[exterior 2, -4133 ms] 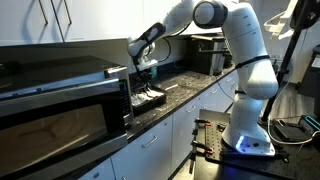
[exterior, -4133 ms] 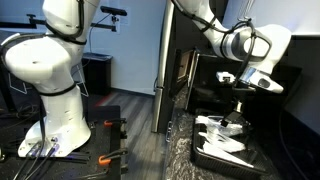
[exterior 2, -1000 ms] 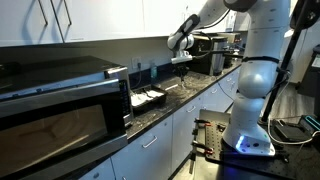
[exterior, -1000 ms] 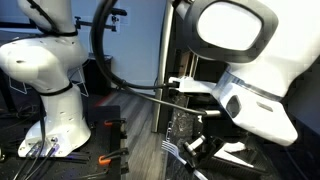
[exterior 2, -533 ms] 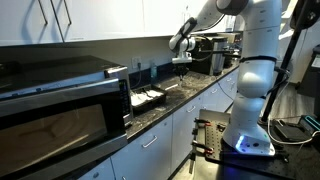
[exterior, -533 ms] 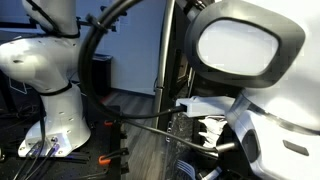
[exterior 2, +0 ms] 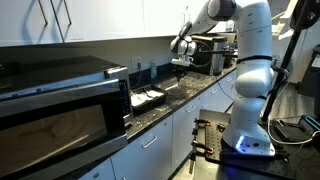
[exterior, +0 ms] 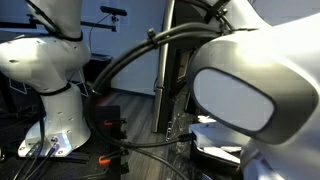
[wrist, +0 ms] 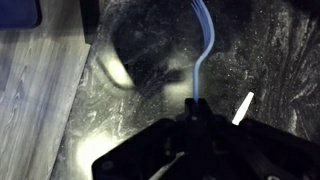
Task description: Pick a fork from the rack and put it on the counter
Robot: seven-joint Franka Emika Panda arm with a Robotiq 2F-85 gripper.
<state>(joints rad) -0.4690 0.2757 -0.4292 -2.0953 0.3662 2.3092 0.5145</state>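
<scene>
The light blue fork (wrist: 207, 50) goes onto the speckled black counter's empty surface beside the white strip next, as my gripper lowers first, then releases the fork's handle.
In the wrist view my gripper (wrist: 195, 108) is shut on the handle of a light blue fork (wrist: 207, 50). The fork's far end is blurred, and it hangs over the speckled black counter (wrist: 260, 60). In an exterior view the gripper (exterior 2: 179, 62) is a little above the counter (exterior 2: 195, 95), well away from the black rack (exterior 2: 148, 99). The rack sits next to the microwave and holds pale utensils. In an exterior view my own arm (exterior: 250, 100) fills most of the picture and hides the gripper and fork.
A large microwave (exterior 2: 60, 100) stands at the near end of the counter, and a dark appliance (exterior 2: 205, 55) stands behind the gripper. The counter's edge and wood floor (wrist: 40, 100) show at the left of the wrist view. A white robot base (exterior: 50, 80) stands on a black plate.
The gripper has left the rack with the fork and travelled along the counter away from the microwave. The arm has swung close to one exterior camera and now blocks it.
</scene>
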